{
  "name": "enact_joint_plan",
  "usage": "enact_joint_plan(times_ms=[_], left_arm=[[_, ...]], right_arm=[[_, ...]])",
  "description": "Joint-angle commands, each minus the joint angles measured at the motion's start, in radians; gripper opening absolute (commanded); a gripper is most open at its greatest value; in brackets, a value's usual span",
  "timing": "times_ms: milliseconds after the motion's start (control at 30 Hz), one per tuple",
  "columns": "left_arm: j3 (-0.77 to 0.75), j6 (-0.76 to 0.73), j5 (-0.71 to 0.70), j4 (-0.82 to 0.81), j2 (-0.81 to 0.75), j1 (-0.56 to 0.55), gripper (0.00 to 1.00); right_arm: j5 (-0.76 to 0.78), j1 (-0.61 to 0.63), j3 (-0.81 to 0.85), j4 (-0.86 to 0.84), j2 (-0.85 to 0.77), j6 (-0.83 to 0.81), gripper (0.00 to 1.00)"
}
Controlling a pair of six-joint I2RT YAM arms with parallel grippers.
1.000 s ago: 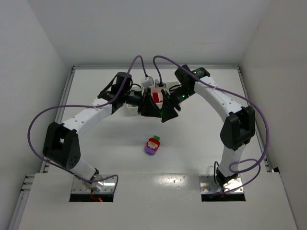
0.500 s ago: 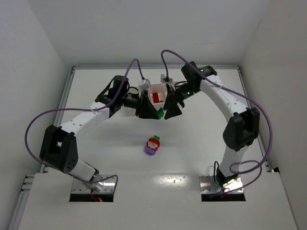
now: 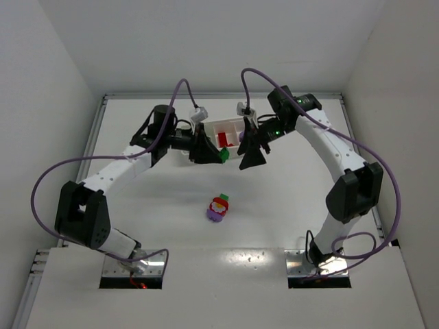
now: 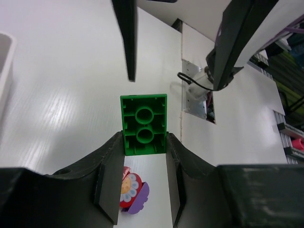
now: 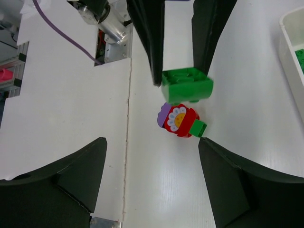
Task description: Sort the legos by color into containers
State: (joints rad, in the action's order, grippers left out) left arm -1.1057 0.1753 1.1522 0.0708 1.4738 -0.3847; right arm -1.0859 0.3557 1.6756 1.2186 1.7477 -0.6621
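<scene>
My left gripper swings outward, to its left in the top view, over the tray section holding green (image 3: 210,130) next, then lowers and releases my green lego.
My left gripper (image 3: 208,151) is shut on a green lego (image 3: 223,155), held in the air just in front of the white tray (image 3: 223,124). In the left wrist view the green lego (image 4: 144,124) sits between the fingertips (image 4: 111,161). My right gripper (image 3: 252,156) is open and empty, to the right of the lego. A clump of red, purple and green legos (image 3: 219,208) lies on the table nearer the bases; it also shows in the wrist views (image 4: 131,187) (image 5: 179,119). The tray holds a red lego (image 3: 222,139) and a green one (image 5: 299,58). Its left part is hidden by my left arm.
The tray stands at the back middle of the white table (image 3: 309,205). White walls close the table on the left, back and right. The arm bases (image 3: 134,264) sit at the near edge.
The two grippers have drawn apart: the left moved left and back with the green lego, the right moved right. More of the tray now shows between them.
</scene>
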Motion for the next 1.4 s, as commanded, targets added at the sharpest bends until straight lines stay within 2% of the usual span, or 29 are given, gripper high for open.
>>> enact_joint_plan(times_ms=[0, 200, 333, 433, 467, 500, 533, 567, 600, 633, 733, 767, 867, 1067, 1133, 1200, 1233, 1267, 1300, 1333, 1367], left_arm=[[0.015, 0.030, -0.032, -0.075, -0.044, 0.046, 0.00], [0.070, 0.168, -0.094, -0.198, -0.053, 0.121, 0.00], [0.079, 0.239, -0.149, -0.239, -0.063, 0.158, 0.00], [0.099, 0.357, -0.203, -0.282, -0.063, 0.167, 0.00], [0.099, 0.478, -0.215, -0.301, -0.063, 0.191, 0.00], [0.119, 0.563, -0.171, -0.419, -0.052, 0.205, 0.00], [0.200, 0.692, -0.119, -0.588, -0.028, 0.219, 0.00], [0.254, 1.056, -0.064, -1.043, -0.006, 0.230, 0.00], [0.298, 1.217, -0.063, -1.209, 0.022, 0.243, 0.00], [0.322, 1.318, -0.063, -1.297, 0.046, 0.244, 0.00], [0.285, 1.386, -0.037, -1.335, 0.075, 0.253, 0.00], [0.276, 1.458, -0.037, -1.374, 0.106, 0.253, 0.00], [0.276, 1.521, -0.037, -1.465, 0.118, 0.253, 0.00], [0.276, 1.532, -0.037, -1.513, 0.118, 0.253, 0.00], [0.262, 1.474, -0.037, -1.469, 0.118, 0.253, 0.00], [0.216, 1.353, -0.020, -1.348, 0.118, 0.262, 0.00], [0.187, 1.123, -0.005, -1.259, 0.106, 0.262, 0.00], [0.149, 0.936, -0.017, -0.850, 0.097, 0.262, 0.00], [0.018, 0.694, -0.095, -0.525, 0.068, 0.262, 0.00], [-0.049, 0.328, -0.215, -0.265, 0.068, 0.251, 0.00], [-0.084, 0.220, -0.387, -0.076, 0.056, 0.228, 0.00]], right_arm=[[-0.051, -0.015, -0.005, 0.009, -0.014, -0.024, 0.79], [0.009, -0.037, -0.114, -0.117, -0.063, 0.113, 0.78], [0.101, -0.058, -0.218, -0.311, -0.135, 0.257, 0.78], [0.159, -0.067, -0.286, -0.410, -0.190, 0.346, 0.78], [0.159, -0.067, -0.298, -0.419, -0.191, 0.355, 0.78], [0.171, -0.067, -0.313, -0.419, -0.204, 0.355, 0.78], [0.172, -0.067, -0.313, -0.419, -0.205, 0.355, 0.78], [0.172, -0.067, -0.323, -0.419, -0.205, 0.355, 0.78], [0.172, -0.076, -0.323, -0.419, -0.205, 0.355, 0.78], [0.172, -0.077, -0.323, -0.419, -0.205, 0.355, 0.78], [0.162, -0.077, -0.323, -0.419, -0.205, 0.355, 0.78], [0.162, -0.077, -0.323, -0.419, -0.205, 0.355, 0.78], [0.162, -0.086, -0.332, -0.419, -0.205, 0.355, 0.78], [0.162, -0.086, -0.332, -0.419, -0.205, 0.355, 0.78], [0.162, -0.086, -0.332, -0.419, -0.205, 0.355, 0.78], [0.162, -0.086, -0.332, -0.419, -0.195, 0.355, 0.78], [0.162, -0.086, -0.332, -0.419, -0.195, 0.355, 0.78], [0.162, -0.086, -0.332, -0.419, -0.195, 0.355, 0.78], [0.162, -0.086, -0.332, -0.419, -0.195, 0.355, 0.78], [0.162, -0.086, -0.341, -0.419, -0.195, 0.364, 0.78], [0.173, -0.086, -0.341, -0.419, -0.195, 0.364, 0.78]])
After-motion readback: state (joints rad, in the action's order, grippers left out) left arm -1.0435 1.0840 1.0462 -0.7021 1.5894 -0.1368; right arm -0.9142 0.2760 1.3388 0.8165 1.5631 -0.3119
